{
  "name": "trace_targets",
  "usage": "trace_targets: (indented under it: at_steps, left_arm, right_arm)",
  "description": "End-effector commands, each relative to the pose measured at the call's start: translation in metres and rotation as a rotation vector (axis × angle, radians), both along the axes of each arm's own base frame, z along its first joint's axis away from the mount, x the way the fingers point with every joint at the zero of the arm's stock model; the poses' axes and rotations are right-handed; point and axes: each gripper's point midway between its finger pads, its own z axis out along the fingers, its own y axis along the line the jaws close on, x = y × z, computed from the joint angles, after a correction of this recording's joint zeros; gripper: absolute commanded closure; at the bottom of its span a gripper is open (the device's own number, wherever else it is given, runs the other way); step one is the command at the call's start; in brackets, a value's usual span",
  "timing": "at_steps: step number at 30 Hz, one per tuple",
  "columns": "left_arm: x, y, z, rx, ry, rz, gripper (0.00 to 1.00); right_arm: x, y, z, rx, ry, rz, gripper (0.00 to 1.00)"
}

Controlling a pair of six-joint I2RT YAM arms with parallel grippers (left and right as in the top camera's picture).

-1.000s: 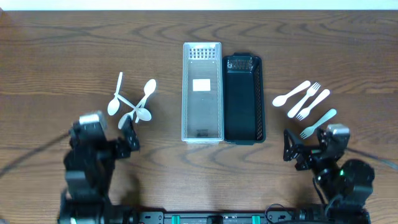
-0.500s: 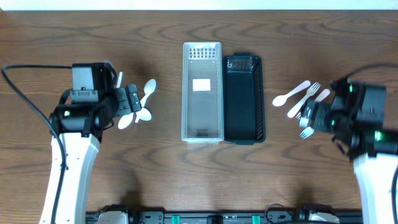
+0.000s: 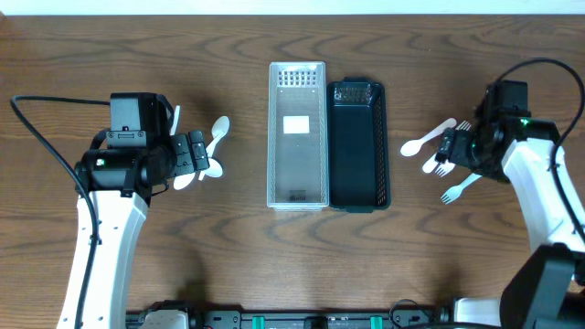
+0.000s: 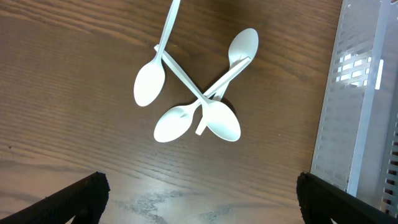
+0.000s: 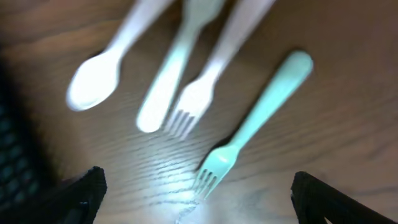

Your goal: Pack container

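Observation:
The green fork's handle near the head (image 3: 468, 180) (image 5: 249, 127) lies slanted, so my right gripper moves down and turns next until its fingers are on both sides of it.
A clear slotted container (image 3: 297, 132) and a black container (image 3: 358, 144) stand side by side at the table's middle, both empty. Several white spoons (image 3: 208, 153) lie crossed on the left; in the left wrist view the spoons (image 4: 196, 112) lie just ahead of my open, empty left gripper (image 4: 199, 208). On the right lie a white spoon (image 3: 422, 141), white forks (image 3: 450, 151) and a pale green fork (image 3: 460, 188). My right gripper (image 5: 196, 202) is open and empty above the green fork (image 5: 249, 124), with the white spoon (image 5: 99, 78) further ahead.
The clear container's wall (image 4: 360, 93) shows at the right of the left wrist view. The black container's edge (image 5: 12, 149) shows at the left of the right wrist view. Bare wooden table surrounds both cutlery groups.
Both arms came up from the front edge and out over the cutlery. Since half a second ago the right gripper shifted over the forks; the left barely moved.

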Motion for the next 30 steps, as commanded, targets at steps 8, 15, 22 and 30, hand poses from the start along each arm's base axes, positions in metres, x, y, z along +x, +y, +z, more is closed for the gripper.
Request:
trace_targets:
  at_steps: [8, 15, 22, 30]
  left_arm:
    - [0.003, 0.001, 0.007, -0.004, -0.017, 0.013, 0.02]
    - [0.003, 0.001, 0.007, -0.004, -0.017, 0.013, 0.02]
    - [0.003, 0.001, 0.007, -0.004, -0.017, 0.013, 0.02]
    - [0.003, 0.001, 0.007, -0.004, -0.017, 0.013, 0.02]
  right_arm:
    - [-0.017, -0.049, -0.031, -0.019, 0.1, -0.354, 0.15]
    - [-0.02, -0.049, -0.057, -0.006, 0.168, -0.407, 0.33]
    - [-0.028, -0.046, -0.078, 0.004, 0.229, -0.481, 0.38]
    - [-0.031, -0.045, -0.092, 0.004, 0.222, -0.48, 0.51]
